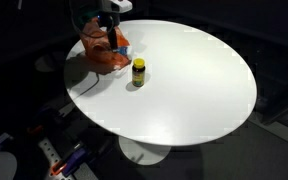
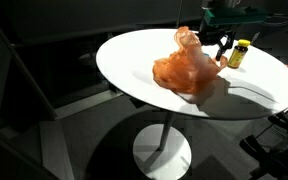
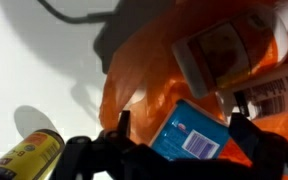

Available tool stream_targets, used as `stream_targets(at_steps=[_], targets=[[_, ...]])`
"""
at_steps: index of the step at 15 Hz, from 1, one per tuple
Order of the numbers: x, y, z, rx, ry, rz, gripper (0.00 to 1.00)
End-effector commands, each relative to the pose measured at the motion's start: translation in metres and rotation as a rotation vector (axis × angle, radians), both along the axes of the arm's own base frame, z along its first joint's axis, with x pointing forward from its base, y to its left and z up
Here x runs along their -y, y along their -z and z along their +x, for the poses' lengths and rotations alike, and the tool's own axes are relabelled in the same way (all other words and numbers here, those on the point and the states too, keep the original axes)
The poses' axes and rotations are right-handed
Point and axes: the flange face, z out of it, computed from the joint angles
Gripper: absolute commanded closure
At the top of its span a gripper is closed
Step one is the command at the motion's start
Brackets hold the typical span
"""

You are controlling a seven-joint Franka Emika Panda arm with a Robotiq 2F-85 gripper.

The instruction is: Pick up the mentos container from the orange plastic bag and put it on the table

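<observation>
Next, my gripper moves down a little over the blue mentos container (image 1: 123,42) (image 3: 189,133) in the bag's opening and closes on the container's sides, since my open fingers already straddle it.
The mentos container (image 3: 192,137), a flat blue box with a barcode label, lies tilted in the mouth of the orange plastic bag (image 3: 134,90). My gripper (image 3: 182,130) is open and straddles it. One dark finger (image 3: 122,125) stands to its left and one finger (image 3: 242,130) to its right, with small gaps on both sides. In both exterior views the gripper (image 1: 114,38) (image 2: 224,45) is down at the bag (image 1: 99,52) (image 2: 184,68), where a bit of blue (image 1: 125,45) shows. The bag rests on the round white table (image 1: 194,90) (image 2: 134,60).
A small dark bottle with a yellow cap (image 1: 138,72) (image 2: 237,53) (image 3: 24,155) stands on the table close beside the bag. Other packets (image 3: 219,50) lie inside the bag above the blue box. Dark floor and equipment surround the table.
</observation>
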Motion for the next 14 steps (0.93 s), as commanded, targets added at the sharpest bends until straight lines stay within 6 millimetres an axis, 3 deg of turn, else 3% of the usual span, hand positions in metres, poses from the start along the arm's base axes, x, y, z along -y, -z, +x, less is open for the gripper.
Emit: stream_targets(at_steps=[1, 11, 13, 14], targets=[[-0.001, -0.004, 0.002, 0.006, 0.032, -0.009, 0.00], [-0.002, 0.013, 0.005, 0.099, 0.042, -0.046, 0.00], [-0.001, 0.016, 0.005, 0.093, 0.047, -0.055, 0.27], [0.000, 0.015, 0.005, 0.093, 0.047, -0.055, 0.33]])
